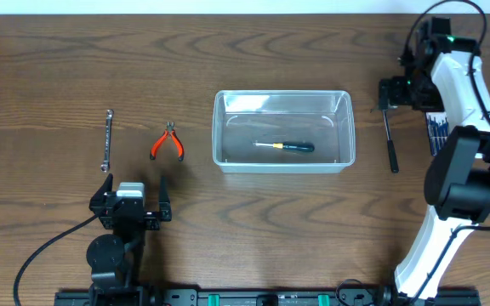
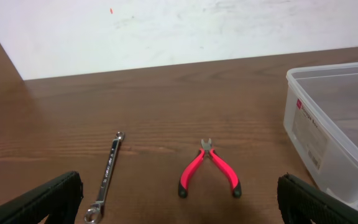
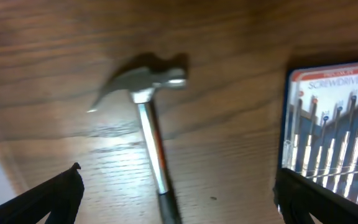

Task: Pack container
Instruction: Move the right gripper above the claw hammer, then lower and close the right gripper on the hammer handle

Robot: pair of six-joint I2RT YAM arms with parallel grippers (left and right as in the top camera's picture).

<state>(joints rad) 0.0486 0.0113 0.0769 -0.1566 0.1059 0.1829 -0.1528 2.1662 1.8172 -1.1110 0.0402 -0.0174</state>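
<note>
Next, my right gripper comes down, easing to the left in the overhead view, onto the hammer's neck (image 3: 144,109), because it lies below and off-centre between my fingers.
The clear plastic container (image 1: 220,127) stands at the table's centre with a black-handled screwdriver (image 1: 287,146) lying inside. Left of it lie red-handled pliers (image 1: 168,143) and a steel wrench (image 1: 107,140). My left gripper (image 1: 132,197) sits open near the front edge. In its wrist view the pliers (image 2: 207,168), the wrench (image 2: 107,174) and the container's corner (image 2: 328,71) lie ahead of it. My right gripper (image 1: 387,93) hovers open over the head end of a hammer (image 1: 390,136). In the right wrist view the hammer (image 3: 149,121) runs between its spread fingers (image 3: 39,199), untouched.
A boxed screwdriver set (image 1: 435,132) lies right of the hammer, under my right arm; the set (image 3: 331,124) fills the right side of the right wrist view. Bare wooden table (image 1: 58,68) surrounds the tools, and a white wall (image 2: 166,31) rises beyond its far edge.
</note>
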